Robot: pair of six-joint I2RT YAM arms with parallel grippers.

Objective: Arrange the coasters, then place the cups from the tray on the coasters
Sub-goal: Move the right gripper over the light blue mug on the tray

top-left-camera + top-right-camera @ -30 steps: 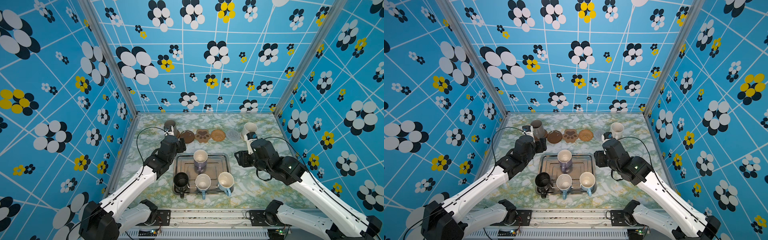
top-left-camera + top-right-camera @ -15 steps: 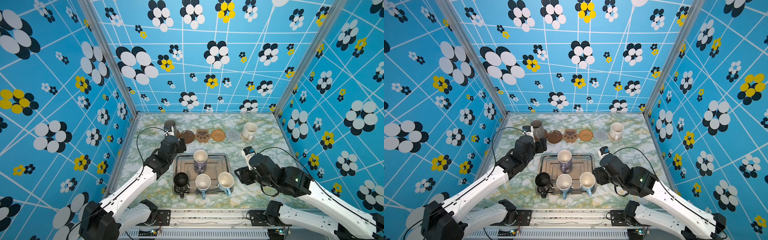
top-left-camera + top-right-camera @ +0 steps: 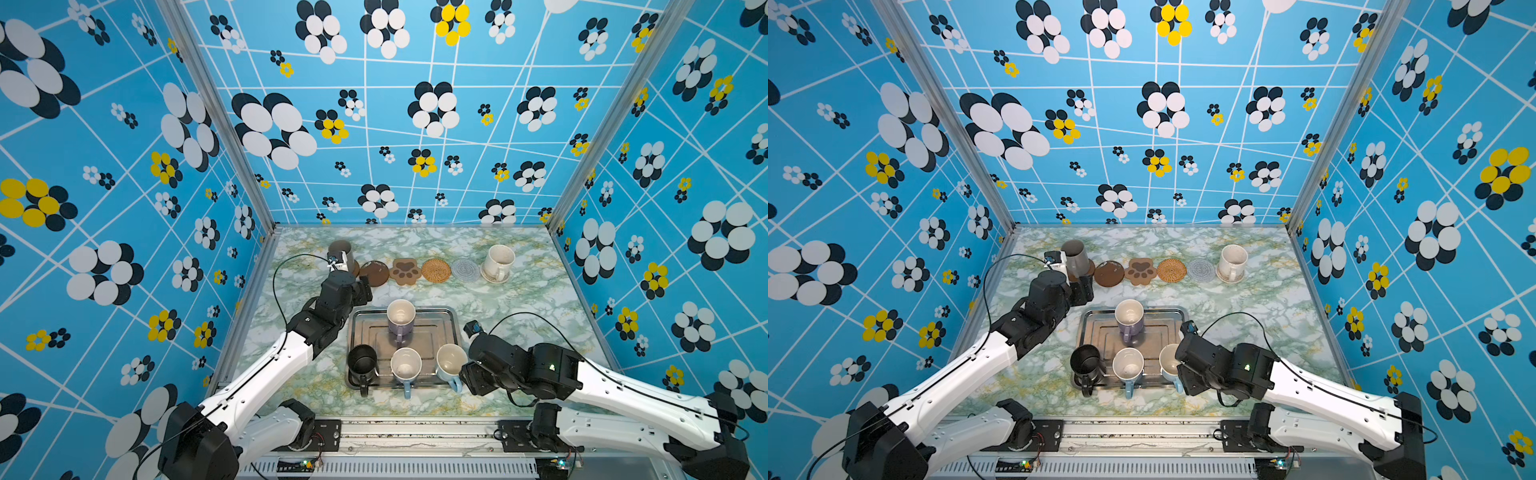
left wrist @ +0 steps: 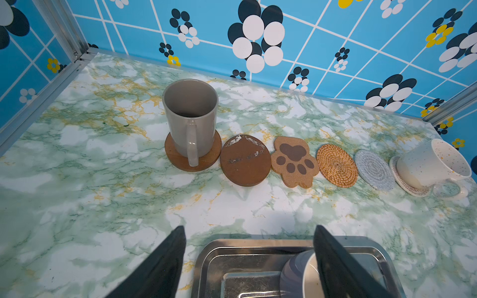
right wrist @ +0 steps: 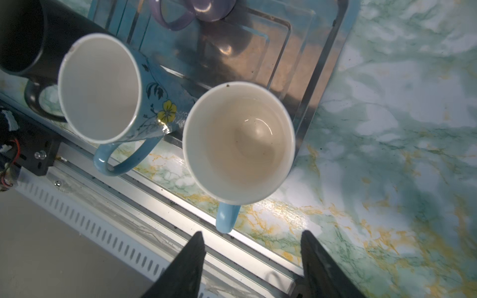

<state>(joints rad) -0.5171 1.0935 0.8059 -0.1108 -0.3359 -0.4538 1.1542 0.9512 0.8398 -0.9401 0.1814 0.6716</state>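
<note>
My right gripper moves down toward the tray [image 3: 432, 332] next, onto the nearest light blue mug's handle, since that handle sticks out toward its open fingers.
Six coasters line the back of the table. The tall grey cup [image 4: 191, 121] stands on a brown disc [image 4: 180, 160], then come a bare brown disc [image 4: 245, 161], the paw print [image 4: 294, 161], the rattan one [image 4: 336, 165] and a pale one [image 4: 374, 170]. The cream mug [image 3: 498, 262] sits on the last pale coaster [image 4: 410, 187]. The tray [image 3: 432, 332] holds the lavender mug [image 3: 401, 318], the black mug [image 3: 361, 363] and two light blue mugs [image 3: 406, 365] [image 5: 237, 142]. My left gripper [image 4: 249, 229] hangs open and empty over the tray's far left corner. My right gripper [image 5: 251, 233] is open and empty, just short of the right blue mug's handle [image 5: 227, 219].
Blue patterned walls close in the marble table [image 3: 519, 299] at the back and both sides. The metal front rail [image 5: 144, 180] runs just in front of the blue mugs' handles. The left arm's cable [image 3: 282, 266] loops near the grey cup.
My right arm has drawn back from the cream mug at the back right to the tray's near right corner. The cream mug stays on its coaster. The left arm has not moved.
</note>
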